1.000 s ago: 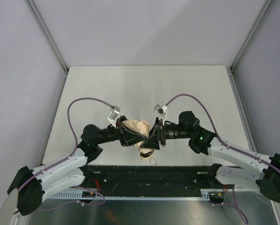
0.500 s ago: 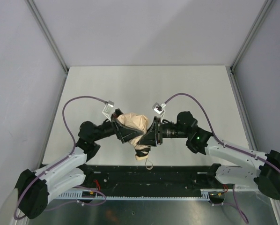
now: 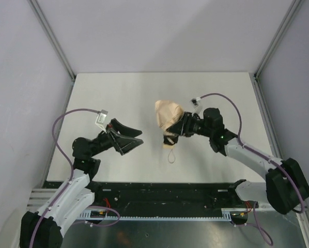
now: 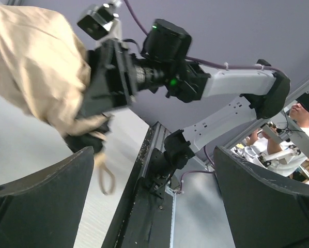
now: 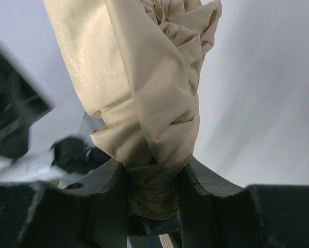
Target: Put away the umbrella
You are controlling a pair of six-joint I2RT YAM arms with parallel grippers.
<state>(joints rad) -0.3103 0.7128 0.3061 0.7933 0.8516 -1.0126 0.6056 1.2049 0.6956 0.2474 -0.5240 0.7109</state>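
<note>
My right gripper carries the umbrella (image 3: 168,113) outward and down to the bare far part of the table next and releases it there, since that part lies empty.
The umbrella (image 3: 168,113) is a folded bundle of beige fabric held above the middle of the table. My right gripper (image 3: 174,127) is shut on its lower end, and the fabric fills the gap between the fingers (image 5: 211,194) in the right wrist view, where the umbrella (image 5: 144,93) rises upward. Its wrist loop (image 3: 170,154) dangles below. My left gripper (image 3: 138,138) stands wide open and holds nothing, well left of the umbrella. The left wrist view shows the umbrella (image 4: 35,67) at the upper left, the loop (image 4: 107,178) hanging, and the left gripper (image 4: 154,206) with only air between its fingers.
A black rail (image 3: 165,194) runs along the table's near edge, with the arm bases on it. Grey walls and metal posts (image 3: 53,39) close in the white table (image 3: 144,93) at the back and on both sides.
My left gripper let go of the umbrella, opened wide and drew back to the left. My right gripper carried the umbrella to the right and farther back.
</note>
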